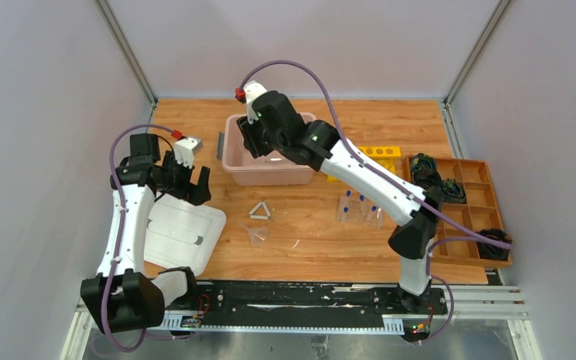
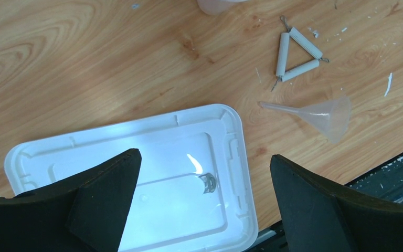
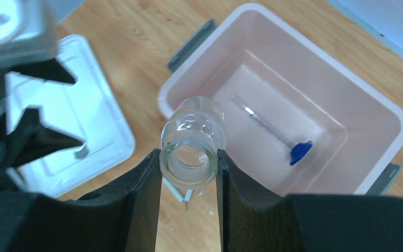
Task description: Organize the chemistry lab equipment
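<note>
The small clear glass vial [image 3: 191,142] still hangs above the pink bin's bottom. It goes down into the bin next, and my right gripper releases it by the rod's clear end [image 3: 226,95].
My right gripper [image 3: 189,157] is shut on a small clear glass vial [image 3: 191,142], held upright above the near-left corner of the pink bin [image 3: 336,65]. A thin clear blue-tipped rod [image 3: 265,123] lies on the bin's floor. From above, the right gripper [image 1: 259,146] hangs over the bin [image 1: 270,180]. My left gripper [image 2: 204,157] stands open over a white lid [image 2: 136,136], holding nothing. A small white triangle [image 2: 296,55] and a clear funnel [image 2: 320,113] lie on the wood to its right. Blue-capped tubes stand in a clear rack [image 1: 360,208].
A small clear item [image 2: 208,182] rests on the white lid [image 1: 184,232]. A yellow rack [image 1: 379,154] sits behind my right arm. The wooden compartment tray [image 1: 457,210] with black coiled items is at the right edge. White chips litter the wood.
</note>
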### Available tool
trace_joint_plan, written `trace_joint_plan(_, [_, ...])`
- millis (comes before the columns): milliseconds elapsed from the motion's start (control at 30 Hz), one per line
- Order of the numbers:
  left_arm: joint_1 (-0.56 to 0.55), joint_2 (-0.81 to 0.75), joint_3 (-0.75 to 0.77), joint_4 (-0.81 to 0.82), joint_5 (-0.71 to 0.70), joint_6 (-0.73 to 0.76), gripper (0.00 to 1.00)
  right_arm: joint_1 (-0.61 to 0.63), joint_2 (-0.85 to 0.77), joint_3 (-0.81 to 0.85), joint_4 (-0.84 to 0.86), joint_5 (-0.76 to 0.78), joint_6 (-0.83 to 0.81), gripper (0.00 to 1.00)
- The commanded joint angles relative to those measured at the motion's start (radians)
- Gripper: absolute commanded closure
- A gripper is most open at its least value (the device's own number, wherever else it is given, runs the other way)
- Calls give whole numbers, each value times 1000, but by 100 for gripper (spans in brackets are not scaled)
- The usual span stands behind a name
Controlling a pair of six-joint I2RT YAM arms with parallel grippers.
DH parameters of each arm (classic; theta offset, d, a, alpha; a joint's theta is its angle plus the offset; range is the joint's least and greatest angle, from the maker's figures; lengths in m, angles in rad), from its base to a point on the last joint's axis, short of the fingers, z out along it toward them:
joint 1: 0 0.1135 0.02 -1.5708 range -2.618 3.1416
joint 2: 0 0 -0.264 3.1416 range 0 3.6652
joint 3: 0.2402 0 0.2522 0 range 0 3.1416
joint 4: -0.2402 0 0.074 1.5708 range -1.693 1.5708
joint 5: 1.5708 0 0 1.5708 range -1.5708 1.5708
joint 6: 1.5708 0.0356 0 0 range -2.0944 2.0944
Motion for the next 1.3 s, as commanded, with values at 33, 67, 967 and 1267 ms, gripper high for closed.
trace_joint_plan(33, [8, 11, -35, 7, 55, 20, 0, -105, 191, 141, -33, -30, -31, 100])
trace_joint_plan(67, [9, 10, -40, 7, 62, 29, 0, -121, 223, 167, -32, -38, -30, 100])
trace_joint_plan(967, [9, 13, -91, 10, 88, 135, 0, -218, 632, 340, 202, -223, 68, 42])
trace_joint_plan(1267, [9, -34, -79, 10, 44, 104, 0, -174, 291, 81, 250, -96, 21, 26])
